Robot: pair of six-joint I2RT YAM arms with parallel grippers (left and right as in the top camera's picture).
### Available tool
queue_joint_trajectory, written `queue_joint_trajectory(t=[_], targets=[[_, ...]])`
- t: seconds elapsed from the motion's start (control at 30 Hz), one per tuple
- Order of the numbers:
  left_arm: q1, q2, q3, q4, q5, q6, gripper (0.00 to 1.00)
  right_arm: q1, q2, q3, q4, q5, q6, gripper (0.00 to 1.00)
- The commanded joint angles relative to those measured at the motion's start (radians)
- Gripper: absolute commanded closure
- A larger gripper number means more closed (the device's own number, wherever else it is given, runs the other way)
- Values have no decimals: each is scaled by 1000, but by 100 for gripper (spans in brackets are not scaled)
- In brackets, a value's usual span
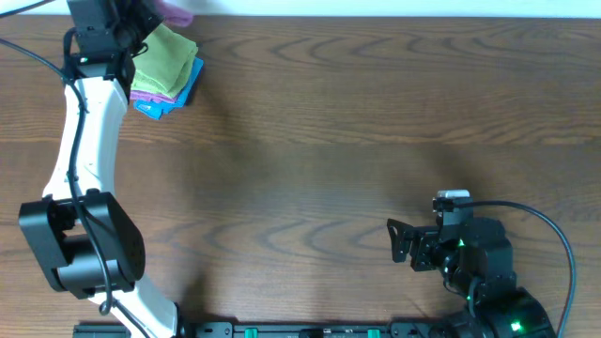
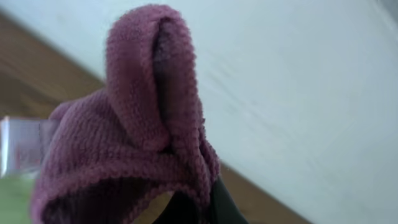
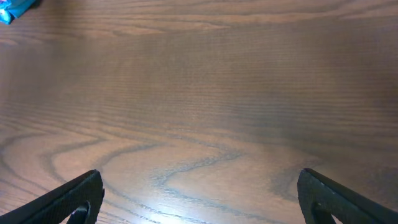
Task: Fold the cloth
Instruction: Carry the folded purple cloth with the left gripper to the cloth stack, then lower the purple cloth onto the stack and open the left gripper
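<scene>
I will next move my left gripper back and down to let go of the purple cloth on top of the lime-green folded cloth (image 1: 167,62) (image 2: 15,196), which lies uncovered below and behind the gripper.
The cloth (image 2: 137,124) is a purple terry bunch that fills much of the left half of the left wrist view, humped into a tall fold. My left gripper (image 2: 200,208) is shut on its lower edge, and only the dark fingertips show beneath it. From overhead, just a small lilac bit of the cloth (image 1: 175,11) peeks out at the table's far left corner, beside the left gripper (image 1: 150,17). My right gripper (image 1: 399,242) hovers well above the table near the front right, jaws wide apart over bare wood, nothing between its fingers (image 3: 74,199).
A lime-green folded cloth (image 1: 161,56) lies on a bright blue folded cloth (image 1: 180,92) at the far left, right under the left arm. The blue cloth's corner (image 3: 12,9) shows in the right wrist view. A pale wall borders the table's far edge.
</scene>
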Motion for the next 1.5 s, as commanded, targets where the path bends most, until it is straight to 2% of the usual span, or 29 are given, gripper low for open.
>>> queue_joint_trajectory(t=[0.0,0.33,0.57,0.67,0.8,0.9,0.97,1.0,1.07,1.23,1.47], targets=[[5,15,24,-16,-67,75,94,-5,-5,-3,-1,2,14,1],[5,98,24,-110,-92,78,94,-5,-5,-3,-1,2,14,1],[9,98,24,-248,-191,82,94,-5,-5,-3,-1,2,14,1],[11,98,24,-294,-224,85,82,-5,-5,-3,-1,2,14,1],[13,98,24,-338,-252,86,71,-5,-5,-4,-1,2,14,1],[18,98,24,-368,-263,86,55,-5,-5,-3,-1,2,14,1],[23,98,24,-382,-264,96,49,-5,-5,-3,-1,2,14,1],[26,98,24,-389,-264,107,44,-5,-5,-4,-1,2,14,1],[32,98,24,-399,-264,122,26,-5,-5,-4,-1,2,14,1],[45,95,24,-429,-264,138,17,-5,-5,-4,-1,2,14,1],[68,90,25,-461,-264,138,12,-5,-5,-3,-1,2,14,1]])
